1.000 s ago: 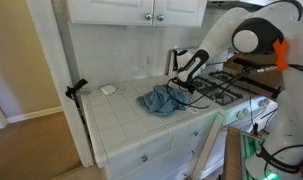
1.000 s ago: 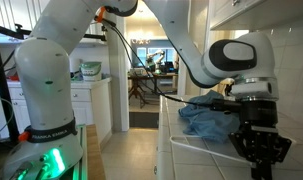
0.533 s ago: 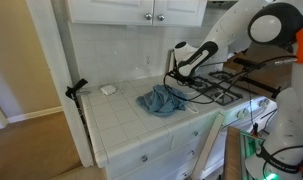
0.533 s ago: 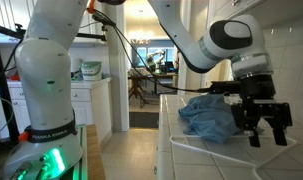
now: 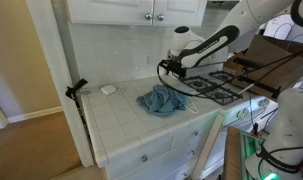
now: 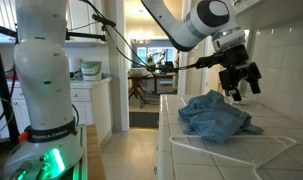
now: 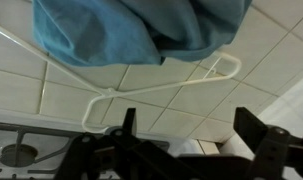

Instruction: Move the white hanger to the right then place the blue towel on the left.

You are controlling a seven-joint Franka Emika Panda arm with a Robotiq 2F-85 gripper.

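The towel partly covers the white hanger, so my gripper goes outward and down from beside the stove onto a fold of the blue towel [image 5: 161,100] next.
The blue towel [image 5: 161,100] lies crumpled on the white tiled counter [image 5: 121,115] and shows in both exterior views [image 6: 219,116]. In the wrist view the towel [image 7: 141,30] covers part of the white wire hanger [image 7: 161,84], which lies flat on the tiles with its hook end bare. My gripper [image 5: 171,68] hangs above the towel's far side, close to the stove, and in an exterior view [image 6: 241,82] it is clearly raised off the counter. Its fingers [image 7: 256,128] stand wide apart, the gripper [image 7: 191,135] open with nothing between them.
A stove with black grates [image 5: 216,88] adjoins the counter beside the towel. A small white object [image 5: 108,89] lies near the tiled back wall. A black clamp-like fixture [image 5: 76,88] sits at the counter's far end. Cabinets [image 5: 131,10] hang overhead.
The gripper has opened and lifted up, away from the hanger and toward the towel. The towel stays on the counter.
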